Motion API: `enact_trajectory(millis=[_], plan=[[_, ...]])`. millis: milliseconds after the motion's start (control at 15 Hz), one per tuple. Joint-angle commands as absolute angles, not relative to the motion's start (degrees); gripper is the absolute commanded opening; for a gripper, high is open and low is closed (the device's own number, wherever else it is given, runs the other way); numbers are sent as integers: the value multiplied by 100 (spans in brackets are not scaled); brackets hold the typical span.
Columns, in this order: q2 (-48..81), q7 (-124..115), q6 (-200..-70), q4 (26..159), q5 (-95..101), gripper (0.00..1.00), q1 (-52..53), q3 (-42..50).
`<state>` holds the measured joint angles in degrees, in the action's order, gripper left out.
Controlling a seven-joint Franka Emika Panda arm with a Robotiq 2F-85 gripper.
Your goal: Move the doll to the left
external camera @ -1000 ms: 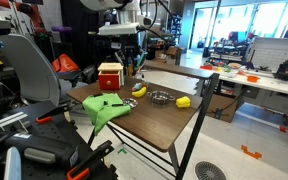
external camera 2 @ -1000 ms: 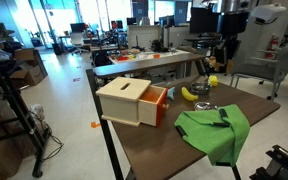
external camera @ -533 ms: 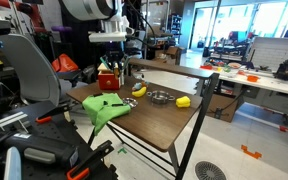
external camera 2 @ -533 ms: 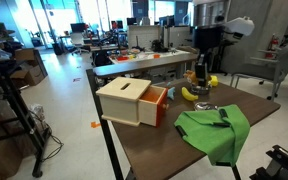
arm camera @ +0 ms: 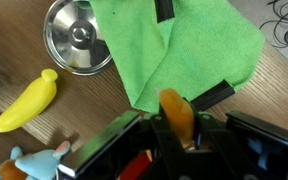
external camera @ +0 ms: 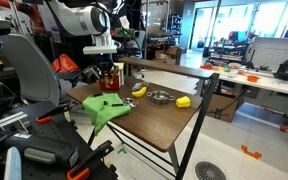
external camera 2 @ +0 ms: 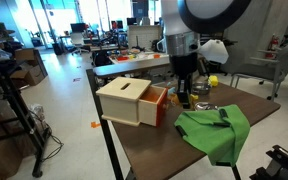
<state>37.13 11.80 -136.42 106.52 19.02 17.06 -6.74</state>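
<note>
My gripper goes to the right in the wrist view and down next to release the doll point(arm camera: 173, 110), as bare tabletop point(arm camera: 260, 104) beside the cloth lies below on that side.
My gripper point(arm camera: 180, 138) is shut on the doll point(arm camera: 173, 110), a small orange-brown lumpy soft toy that sticks out between the fingers. In the wrist view the held doll hangs over the edge of the green cloth point(arm camera: 184, 45). In both exterior views the gripper point(external camera: 107, 73) point(external camera 2: 184, 96) hangs low beside the red box with the cream top point(external camera 2: 130, 101) point(external camera: 110, 76). The doll itself can be made out there between the fingers.
A yellow banana point(arm camera: 28, 101) point(external camera: 139, 90) and a metal bowl point(arm camera: 76, 35) point(external camera: 160, 97) lie on the brown table point(external camera: 164, 125). A yellow rounded block point(external camera: 183, 101) sits further along. A light blue and orange toy point(arm camera: 36, 165) lies near the box. The green cloth point(external camera 2: 216, 130) covers the table's near corner.
The arm has shifted a short way near the red box and lowered, with the doll held in the gripper.
</note>
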Motion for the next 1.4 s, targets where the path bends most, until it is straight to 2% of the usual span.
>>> enact_trajectory(millis=[0, 933, 1000, 1067, 1133, 1333], plan=[[3995, 1198, -13300, 10261, 2062, 4, 1883, -724], [4433, 1114, -13090, 10208, 2060, 4, 2306, -966], [4436, 1050, -13111, 10252, 2089, 41, 2369, -956], [4492, 1057, -13076, 10197, 2100, 42, 2404, -945], [4480, 1063, -13064, 10243, 2105, 48, 2439, -956], [4362, 910, -13094, 10386, 2191, 71, 2575, -913]])
